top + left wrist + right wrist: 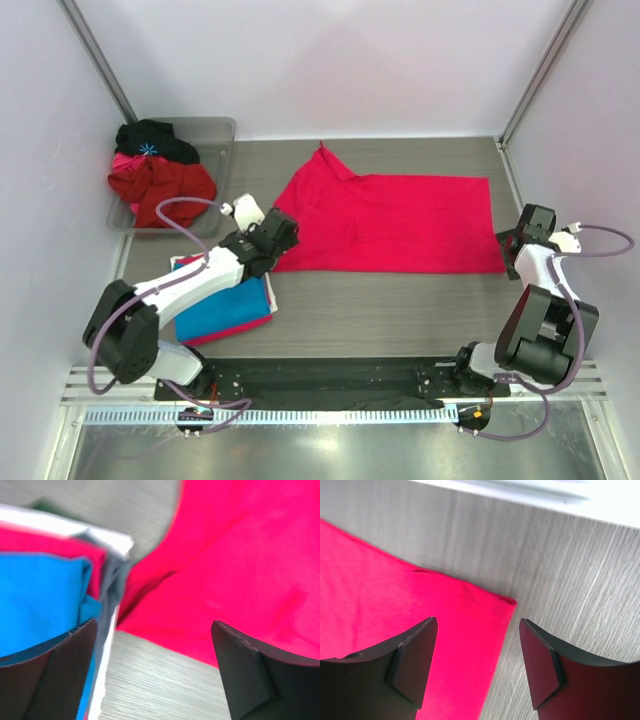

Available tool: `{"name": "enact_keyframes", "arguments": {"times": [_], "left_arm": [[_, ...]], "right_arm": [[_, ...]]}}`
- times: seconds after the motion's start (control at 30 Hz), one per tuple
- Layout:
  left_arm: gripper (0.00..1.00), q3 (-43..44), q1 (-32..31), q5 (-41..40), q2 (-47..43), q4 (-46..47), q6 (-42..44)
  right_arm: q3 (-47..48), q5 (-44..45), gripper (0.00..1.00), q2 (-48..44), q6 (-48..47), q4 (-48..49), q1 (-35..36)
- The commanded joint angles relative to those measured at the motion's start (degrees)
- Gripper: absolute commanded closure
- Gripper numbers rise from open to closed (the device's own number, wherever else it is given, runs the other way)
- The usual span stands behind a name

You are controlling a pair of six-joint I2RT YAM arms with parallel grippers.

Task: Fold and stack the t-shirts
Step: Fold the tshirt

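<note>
My right gripper is next to move outward along the shirt's short side while turning, then go down and close on its far corner (485, 182), because it lies flat beside bare table.
A bright crimson-pink t-shirt (400, 220) lies spread flat on the table's middle. A folded bright blue t-shirt (215, 305) lies on a folded pink-red one (243, 327) at the near left. My left gripper (282, 238) is open and empty at the spread shirt's near left corner, between the stack and the shirt. In the left wrist view (155, 650) bare table shows between its fingers, with blue cloth (40, 595) on the left and crimson cloth (240, 555) ahead. My right gripper (514, 243) is open; in the right wrist view (477, 645) its fingers straddle the shirt's right corner (485, 615).
A clear bin (220, 132) at the back left holds a heap of black and red clothes (160, 170). A white sheet edge (107, 537) shows under the folded stack. Grey walls and metal posts close in the table on three sides.
</note>
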Motion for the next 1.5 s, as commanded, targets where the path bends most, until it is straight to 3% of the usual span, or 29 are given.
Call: {"name": "enact_keyframes", "arguments": {"times": [0.0,0.17,0.33,0.53,0.73,0.97,1.13,1.47], "left_arm": [[0.00,3.73,0.33,-0.58,-4.83,6.94,13.32],[0.00,13.56,6.12,9.52,-0.10,8.27,20.62],[0.00,25.25,11.48,16.57,10.36,9.15,23.62],[0.00,46.68,14.56,20.98,27.85,6.86,26.70],[0.02,59.27,17.29,25.00,41.46,9.13,24.16],[0.10,65.96,19.49,31.52,52.03,16.96,17.22],[0.10,73.77,19.58,33.19,58.88,19.35,14.93],[0.10,80.47,19.58,36.88,69.00,24.62,9.39]], "right_arm": [[3.69,1.03,0.28,-3.90,-4.66,2.14,0.27],[9.65,-3.89,0.31,-1.80,-8.37,6.35,2.99],[20.20,-10.66,0.30,8.20,-12.59,5.66,5.54],[29.78,-8.56,0.30,17.79,-16.45,6.10,8.18],[42.16,-3.90,0.36,30.44,-19.36,2.85,8.80],[54.49,-3.55,0.38,43.63,-22.70,1.97,9.06],[61.69,-3.29,0.38,51.53,-24.72,1.88,9.33],[64.52,-3.37,0.41,58.14,-25.42,2.76,10.12]]}}
